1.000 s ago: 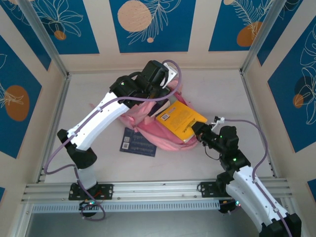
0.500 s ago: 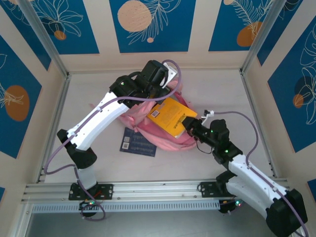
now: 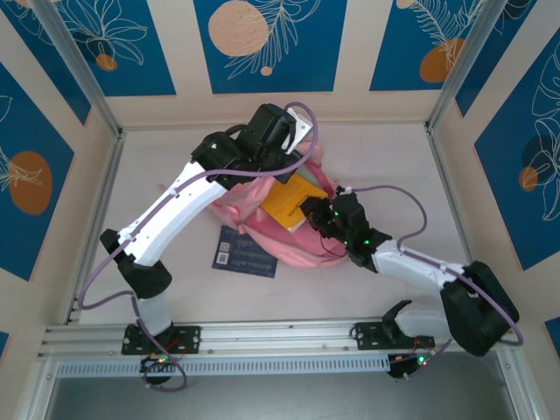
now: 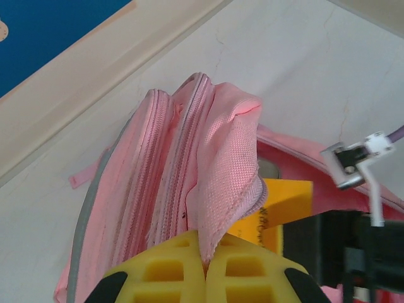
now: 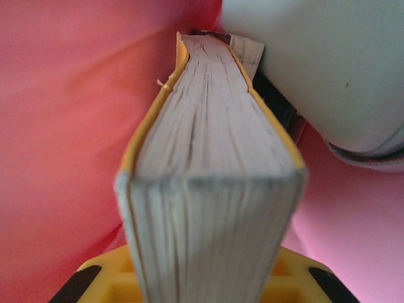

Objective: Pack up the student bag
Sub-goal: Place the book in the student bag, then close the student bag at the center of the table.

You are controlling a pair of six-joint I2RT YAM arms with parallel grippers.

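Observation:
The bag's inside under the bag's raised flap is ahead of my right gripper, so next I will push the book in that gripper outward and let go of the book's near end.
The student bag [image 3: 284, 247], a soft pink backpack, lies mid-table with its top opening facing right. My left gripper [image 3: 296, 166] is shut on the pink edge flap [image 4: 224, 164] of that opening and holds it raised; its yellow pads [image 4: 167, 268] pinch the fabric. A thick yellow book [image 3: 283, 201] sits partly inside the bag's mouth. My right gripper [image 3: 317, 219] is shut on the book's near end. In the right wrist view the book's page edge [image 5: 208, 177] runs forward between pink fabric walls [image 5: 63, 126]. The yellow cover [image 4: 287, 201] shows under the raised flap.
A dark blue book [image 3: 245, 252] lies flat on the table, partly under the bag's left side. A pink strap [image 4: 79, 178] trails toward the back wall. Enclosure walls and metal posts [image 3: 451, 87] ring the table. A pale rounded surface [image 5: 315, 69] sits close beside the book's right.
My right arm has reached left and away from its base, carrying the yellow book further into the bag's opening. The left gripper has kept its hold on the flap.

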